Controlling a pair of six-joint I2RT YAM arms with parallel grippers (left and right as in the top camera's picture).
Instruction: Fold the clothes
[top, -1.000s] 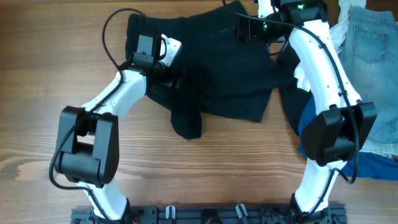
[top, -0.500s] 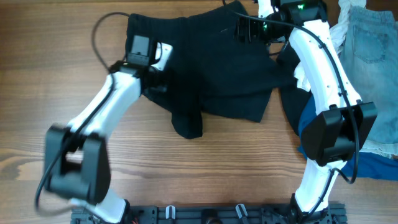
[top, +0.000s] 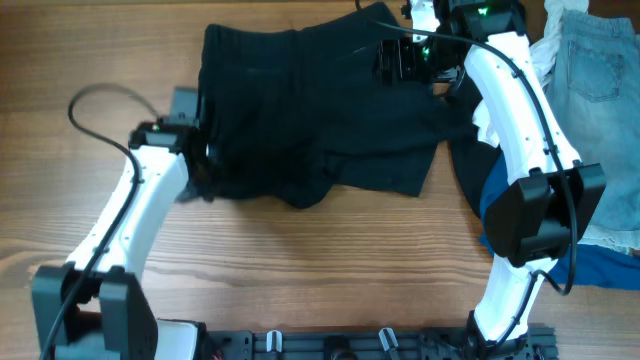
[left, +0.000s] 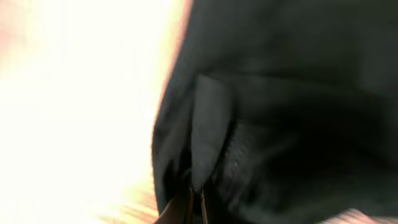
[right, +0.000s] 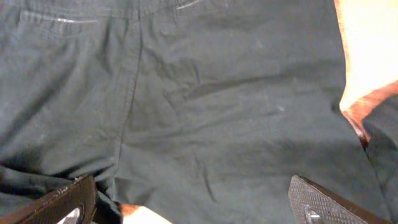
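My left gripper carries the fold of the black cloth back and to the left in the overhead view next, before releasing it, as the cloth's near edge bunches.
A black garment (top: 330, 110) lies spread on the wooden table at the top centre, and it fills the right wrist view (right: 205, 93). My left gripper (top: 205, 168) is at its lower left edge, shut on a fold of the black cloth (left: 208, 130). The left wrist view is blurred, and the left gripper (left: 196, 202) shows there with its jaws pinched together on that cloth. My right gripper (top: 390, 60) hovers over the garment's upper right part. In its own view the right gripper (right: 193, 205) stands wide open, with its fingers (right: 320, 202) holding nothing.
A pile of other clothes lies at the right edge: light denim (top: 600, 60), white cloth (top: 548, 50), bright blue cloth (top: 600, 268) and another black piece (top: 462, 160) under the right arm. A black rail (top: 340, 345) runs along the table's front edge.
The left gripper has shut on the garment's lower fold and swung left with it. The flap that hung down at the centre is drawn leftwards. The right arm has hardly moved.
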